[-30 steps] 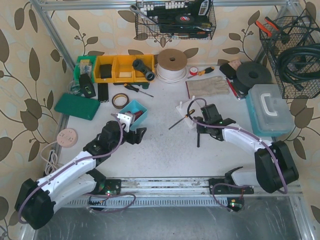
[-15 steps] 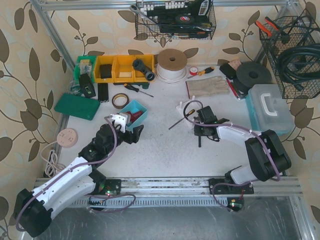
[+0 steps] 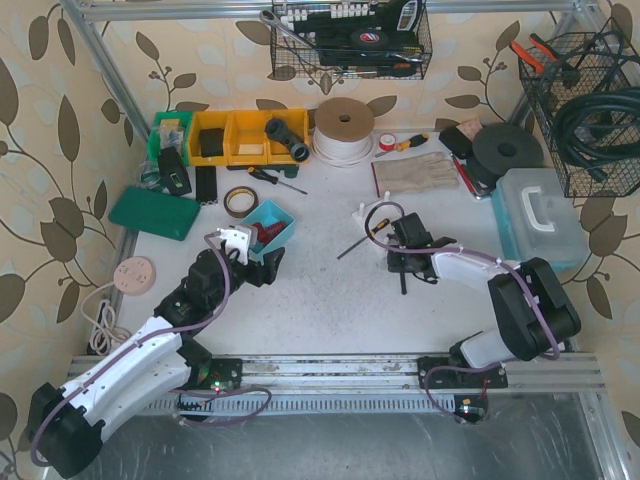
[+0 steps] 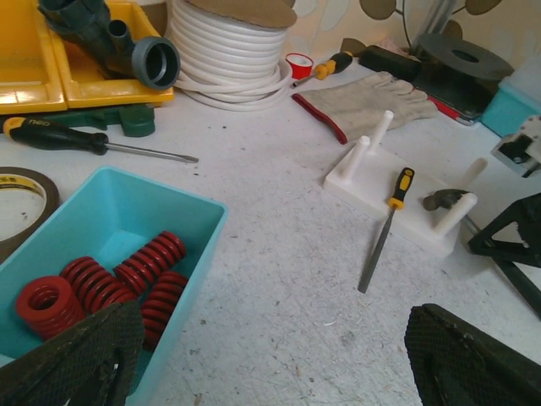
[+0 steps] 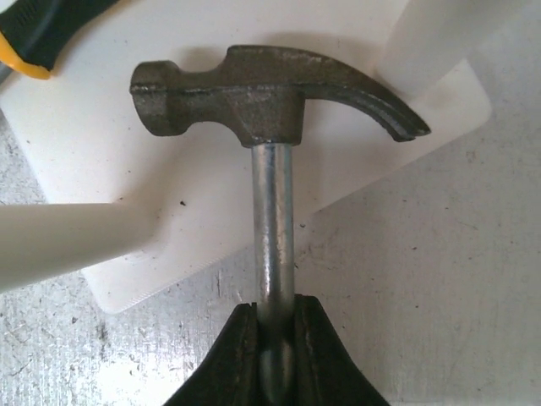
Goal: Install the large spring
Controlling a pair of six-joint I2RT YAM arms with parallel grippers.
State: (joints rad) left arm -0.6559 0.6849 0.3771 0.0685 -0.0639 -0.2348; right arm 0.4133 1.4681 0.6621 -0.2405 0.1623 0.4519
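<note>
The hammer goes up and outward in my right gripper next, then down onto the bare tabletop (image 3: 459,216) beside the teal case for release, as its head obstructs the white peg base.
Several red springs (image 4: 101,283) lie in a teal bin (image 4: 182,254), which also shows in the top view (image 3: 268,225). My left gripper (image 4: 270,364) is open and empty, well above the table just right of the bin; it also shows in the top view (image 3: 262,262). The white peg base (image 4: 406,199) carries upright pegs, all bare. My right gripper (image 5: 276,338) is shut on the metal shaft of a small hammer (image 5: 270,89), whose head lies on the peg base (image 5: 127,161). The right gripper also shows in the top view (image 3: 405,250).
A file with a yellow-and-black handle (image 4: 385,224) leans off the base's front edge. Behind are a screwdriver (image 4: 59,135), a tape roll (image 4: 17,199), yellow bins (image 3: 235,135), a white cable coil (image 3: 343,130), a work glove (image 3: 415,172) and a teal case (image 3: 535,220).
My right gripper has moved down at the peg base and just taken hold of the hammer. My left gripper has drawn back a little, to the left.
</note>
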